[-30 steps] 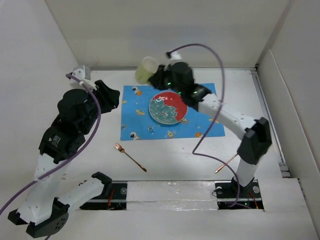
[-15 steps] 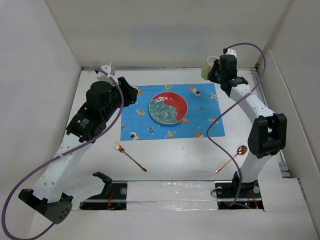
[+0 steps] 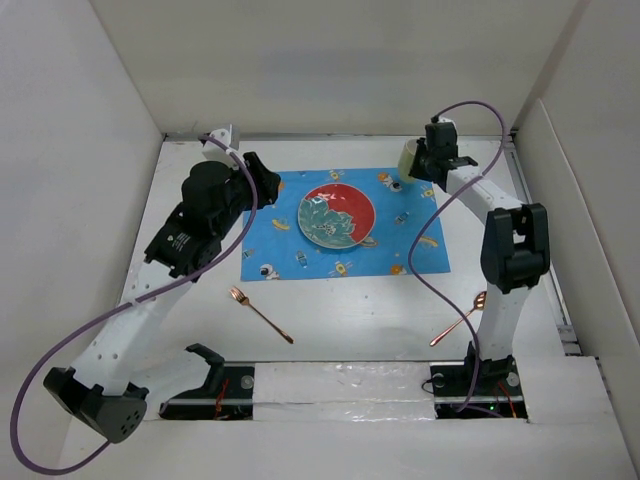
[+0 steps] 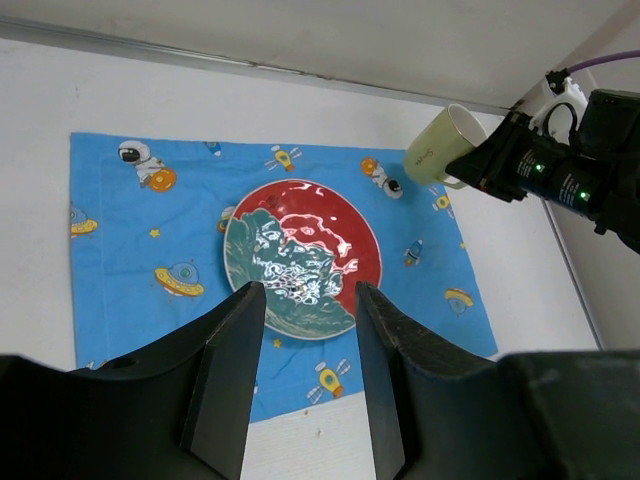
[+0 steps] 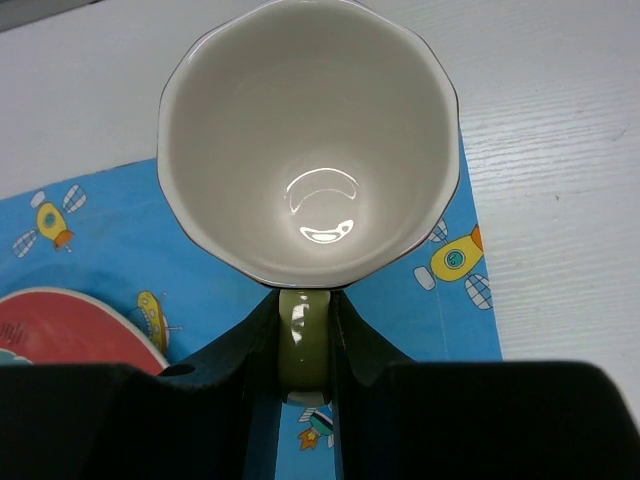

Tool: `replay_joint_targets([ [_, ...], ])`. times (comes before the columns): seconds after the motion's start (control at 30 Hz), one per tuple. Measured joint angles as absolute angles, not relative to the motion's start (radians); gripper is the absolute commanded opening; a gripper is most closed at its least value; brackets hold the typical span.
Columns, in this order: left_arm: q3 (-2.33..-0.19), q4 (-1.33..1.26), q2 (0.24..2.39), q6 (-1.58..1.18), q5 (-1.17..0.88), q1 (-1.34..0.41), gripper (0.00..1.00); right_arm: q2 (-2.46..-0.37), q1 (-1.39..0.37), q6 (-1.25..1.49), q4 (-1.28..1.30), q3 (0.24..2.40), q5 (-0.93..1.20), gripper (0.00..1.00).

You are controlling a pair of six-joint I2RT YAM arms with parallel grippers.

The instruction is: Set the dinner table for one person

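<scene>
The robot's right gripper will next go down to the mat's far corner below the mug [image 3: 408, 160] until the mug rests there, then release the mug's handle, since that corner is clear of the plate [image 3: 336, 215].
A blue space-print placemat [image 3: 290, 235] lies on the white dinner table [image 3: 340, 310] with a red and teal plate [image 3: 336, 215] on it. My right gripper [image 3: 425, 165] is shut on the handle of a pale green mug [image 3: 408, 160], held over the mat's far right corner; the mug [image 5: 305, 140] faces up, its handle [image 5: 303, 340] between the fingers. The mug also shows in the left wrist view [image 4: 443, 148]. My left gripper [image 3: 265, 185] is open and empty above the mat's left edge, its fingers [image 4: 232, 370] framing the plate [image 4: 300, 258].
A copper fork [image 3: 259, 313] lies on the table in front of the mat at the left. A copper spoon [image 3: 462, 316] lies at the front right beside the right arm. White walls enclose the table on three sides.
My right gripper carried the mug from the mat's far left across to its far right corner. My left arm swung down and right toward the mat's left edge.
</scene>
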State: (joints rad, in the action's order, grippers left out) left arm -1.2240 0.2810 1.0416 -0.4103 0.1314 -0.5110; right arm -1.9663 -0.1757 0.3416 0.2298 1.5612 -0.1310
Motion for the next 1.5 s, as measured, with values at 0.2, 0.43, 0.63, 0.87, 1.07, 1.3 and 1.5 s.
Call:
replay_joint_targets([
  [0.2,-1.223,0.269,1.077,-0.394,0.131,-0.511,0.38,-2.008,-0.179,0.335,0.233,1.591,-0.147,0.00],
  [0.43,-1.223,0.266,1.105,-0.378,0.131,-0.509,0.38,-2.009,-0.186,0.339,0.223,1.575,-0.169,0.10],
  [0.63,-1.223,0.266,1.110,-0.375,0.131,-0.509,0.38,-2.009,-0.201,0.345,0.218,1.541,-0.199,0.26],
  [0.87,-1.223,0.268,1.107,-0.376,0.131,-0.509,0.38,-2.006,-0.210,0.364,0.215,1.529,-0.210,0.51],
  [1.07,-1.224,0.294,1.087,-0.372,0.137,-0.509,0.39,-1.942,-0.212,0.390,0.231,1.504,-0.223,0.65],
  [1.3,-1.251,0.345,1.080,-0.348,0.163,-0.509,0.40,-1.707,-0.218,0.425,0.231,1.477,-0.239,0.50],
  [1.5,-1.301,0.381,1.073,-0.340,0.190,-0.509,0.42,-1.434,-0.351,0.498,0.191,1.285,-0.215,0.00],
])
